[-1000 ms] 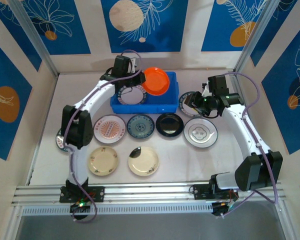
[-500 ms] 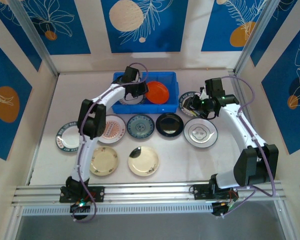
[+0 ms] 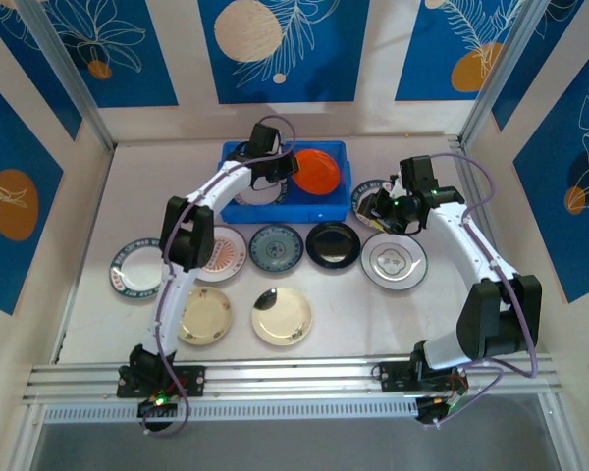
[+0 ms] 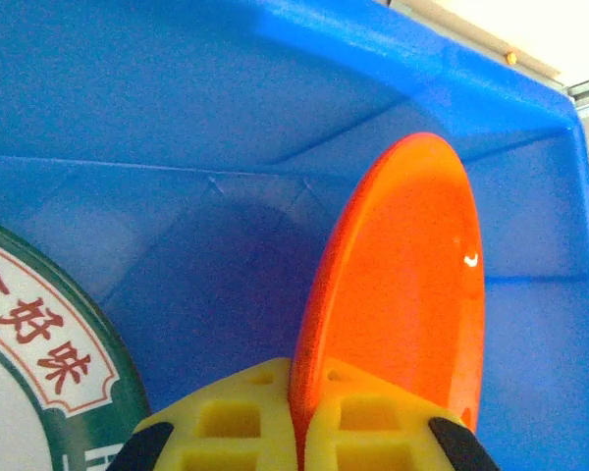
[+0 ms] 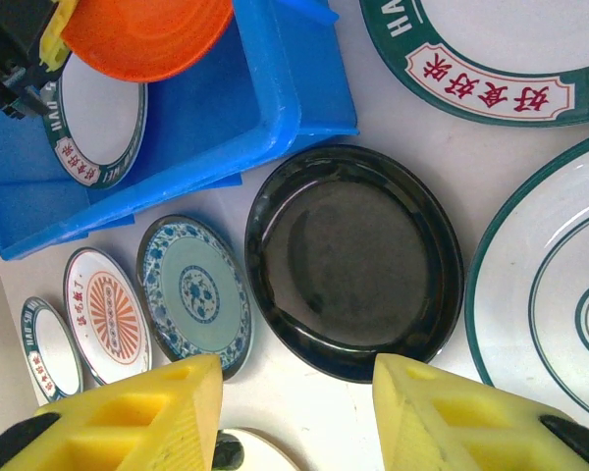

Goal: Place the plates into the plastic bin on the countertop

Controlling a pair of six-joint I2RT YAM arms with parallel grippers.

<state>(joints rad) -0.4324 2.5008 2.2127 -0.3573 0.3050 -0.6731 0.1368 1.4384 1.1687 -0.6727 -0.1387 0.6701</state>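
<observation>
The left gripper is above the bare bottom of the bin beside the green-rimmed plate, so it needs to lower the orange plate (image 3: pixel 318 173) onto it next and let go of the orange plate's rim.
My left gripper (image 4: pixel 301 412) is shut on the rim of the orange plate (image 4: pixel 402 285), holding it tilted inside the blue plastic bin (image 4: pixel 177 88). In the top view that plate (image 3: pixel 318 173) sits over the bin's right half (image 3: pixel 304 211), and the left gripper (image 3: pixel 278 169) is beside it. A white plate with a dark green rim (image 3: pixel 258 193) lies in the bin's left half. My right gripper (image 5: pixel 294 412) is open and empty; seen from above, it (image 3: pixel 375 208) is over the rimmed plate right of the bin.
On the countertop (image 3: pixel 353 314) lie a dark-rimmed white plate (image 3: pixel 134 269), a pink-striped plate (image 3: pixel 219 250), a teal patterned plate (image 3: pixel 276 247), the black plate (image 3: pixel 333 244), a green-rimmed white plate (image 3: pixel 394 260) and two cream plates (image 3: pixel 203 316) (image 3: pixel 281 316). Another rimmed plate (image 5: pixel 491 49) lies under the right arm.
The left gripper has swung right and lowered the orange plate from above the bin's rim down into the bin. The right gripper has edged slightly left.
</observation>
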